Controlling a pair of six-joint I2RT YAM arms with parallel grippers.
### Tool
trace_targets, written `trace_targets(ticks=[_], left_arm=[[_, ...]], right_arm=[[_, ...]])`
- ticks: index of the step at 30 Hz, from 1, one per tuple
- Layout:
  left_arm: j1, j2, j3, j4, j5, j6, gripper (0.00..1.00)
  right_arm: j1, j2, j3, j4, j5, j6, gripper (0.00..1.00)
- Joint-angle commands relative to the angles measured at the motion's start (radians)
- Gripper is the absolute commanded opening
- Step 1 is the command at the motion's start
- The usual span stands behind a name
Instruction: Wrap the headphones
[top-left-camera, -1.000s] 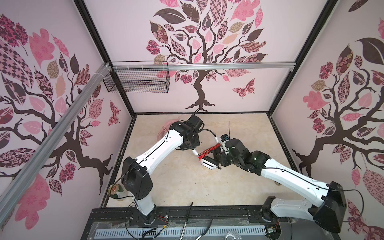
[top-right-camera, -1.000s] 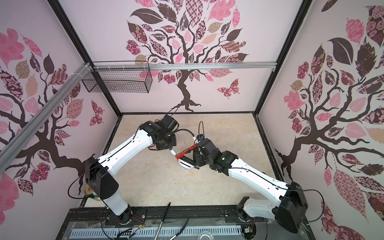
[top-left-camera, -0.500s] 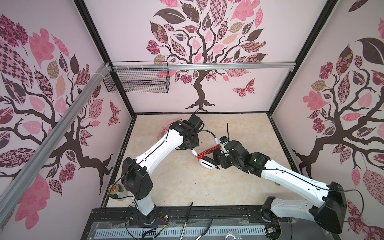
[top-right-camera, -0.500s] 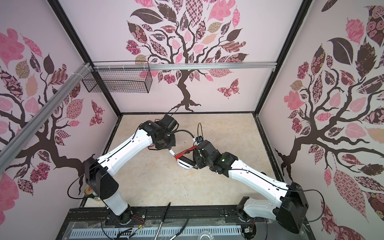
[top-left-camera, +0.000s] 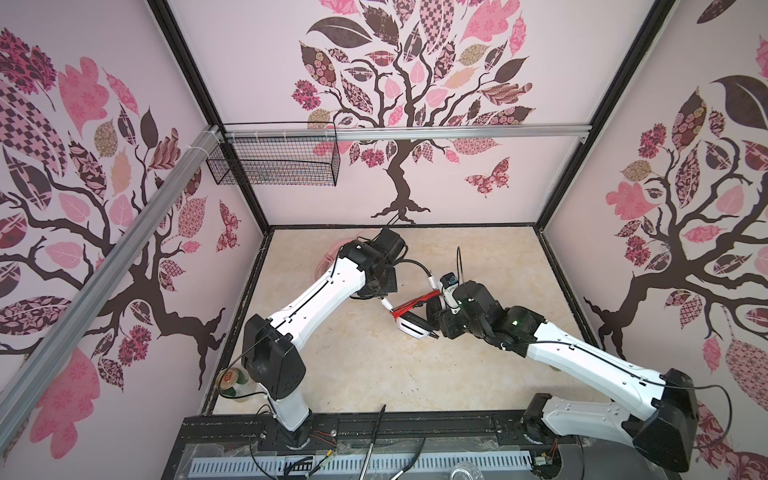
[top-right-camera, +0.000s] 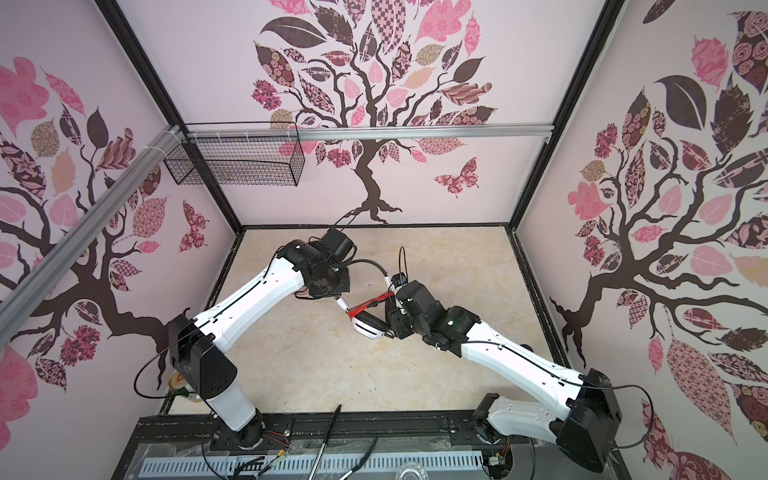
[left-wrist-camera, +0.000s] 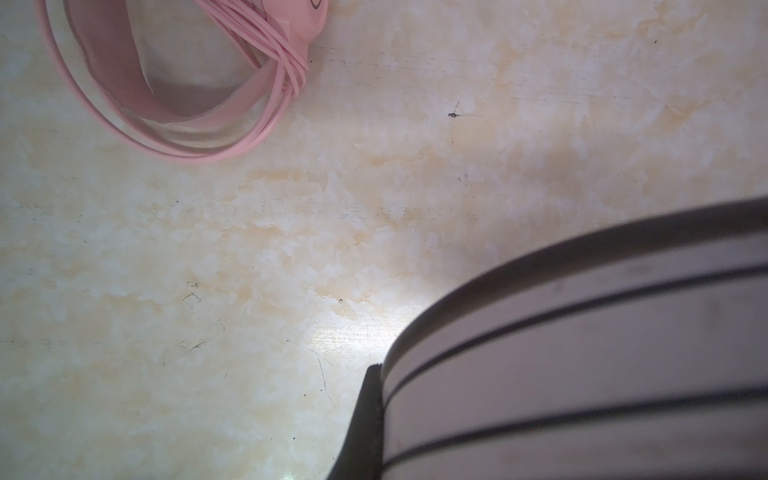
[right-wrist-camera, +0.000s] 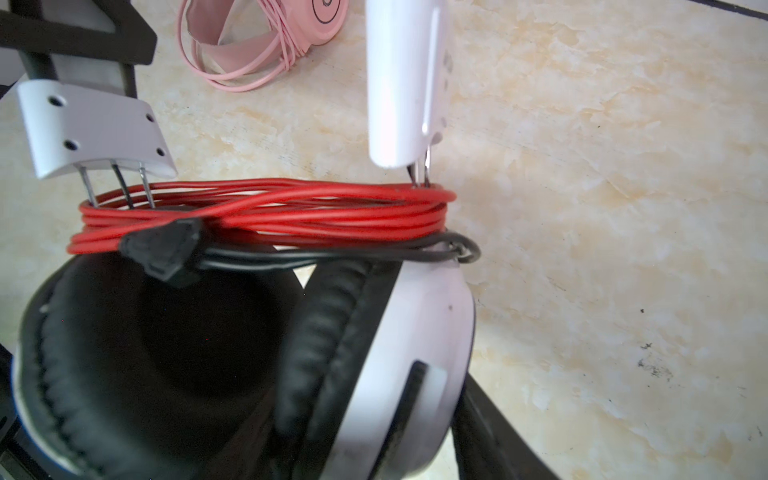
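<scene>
My left gripper should next lower the white striped headband (left-wrist-camera: 582, 365) that it holds onto the clear marbled tabletop below and let it go, because the orange-red cord is already coiled.
The white-and-black headphones (top-left-camera: 412, 328) hang above the table's middle between both arms, with the orange-red cord (right-wrist-camera: 266, 212) coiled in several loops round the headband's sliders, also seen in both top views (top-right-camera: 368, 309). My left gripper (top-left-camera: 381, 297) is shut on the white striped headband (left-wrist-camera: 582, 365), one dark finger (left-wrist-camera: 365, 419) lying against it. My right gripper (right-wrist-camera: 249, 415) is open round one black-padded earcup, letting it go (right-wrist-camera: 166, 353), its finger (right-wrist-camera: 482, 419) beside the white shell. The pink headphones (left-wrist-camera: 174, 83), their cord wound, lie on the table at the back left (top-left-camera: 328, 259), partly hidden by the left arm.
A black wire basket (top-left-camera: 274, 166) hangs on the back wall at the left. A can (top-left-camera: 232, 380) stands at the table's front left corner. Black frame rails (top-left-camera: 557, 270) border the marbled table (top-left-camera: 374, 374). A dark rod (top-left-camera: 374, 436) pokes up at the front edge.
The right wrist has shifted very slightly, and my left gripper holds the white-and-black headphones as before, while the right is letting go.
</scene>
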Motion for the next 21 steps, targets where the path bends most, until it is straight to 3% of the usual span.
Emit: trace_targets(ticks=[1, 5, 9, 16, 18, 21], left_arm=[[0.042, -0.042, 0.006, 0.049, -0.013, -0.01, 0.0], [0.042, -0.052, -0.03, 0.088, 0.035, -0.018, 0.0], [0.045, -0.044, -0.048, 0.092, 0.042, -0.021, 0.0], [0.076, 0.014, -0.1, 0.16, 0.093, -0.039, 0.0], [0.08, 0.049, -0.103, 0.185, 0.122, -0.047, 0.0], [0.08, 0.117, -0.083, 0.207, 0.185, -0.059, 0.0]], right_arm=[[-0.002, -0.041, -0.017, -0.105, -0.014, -0.009, 0.67], [-0.003, -0.064, -0.032, -0.082, -0.079, -0.001, 0.79], [-0.003, -0.075, -0.031, -0.094, -0.128, 0.014, 0.84], [-0.018, -0.223, -0.024, -0.182, -0.045, 0.072, 0.88], [-0.071, -0.26, -0.031, -0.208, -0.075, 0.086, 0.88], [-0.215, -0.305, -0.094, -0.177, -0.254, 0.107, 0.88]])
